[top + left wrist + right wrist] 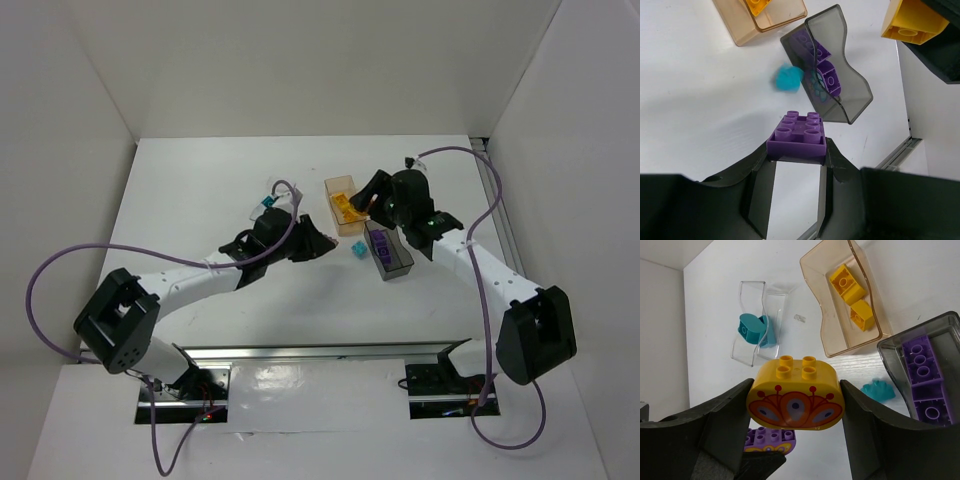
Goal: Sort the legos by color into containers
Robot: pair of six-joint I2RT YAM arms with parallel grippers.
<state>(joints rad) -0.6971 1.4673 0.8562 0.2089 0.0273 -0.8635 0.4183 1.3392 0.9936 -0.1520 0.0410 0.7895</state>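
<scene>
I will next move my right gripper outward and down to let go of the oval lego (796, 390) in the tan box, because the box's yellow legos are below and outward of the gripper.
My left gripper (796, 152) is shut on a purple lego (797, 131), held a little short of the dark grey box (856, 85), which has purple legos (827, 75) inside. My right gripper (796, 399) is shut on a yellow-orange oval lego (796, 390) with a painted fan pattern, above the table near the tan box (825, 320); two yellow legos (846, 281) lie in that box. A loose teal lego (879, 390) is tumbling by the tan and grey boxes. The clear tray (747, 352) holds a teal lego (752, 330).
From above, the three containers cluster mid-table: clear tray (276, 192), tan box (336, 185), grey box (398, 265). Both grippers, left (318, 243) and right (372, 203), hover close together over them. White walls enclose the table, and a metal rail (320, 352) runs along the near edge.
</scene>
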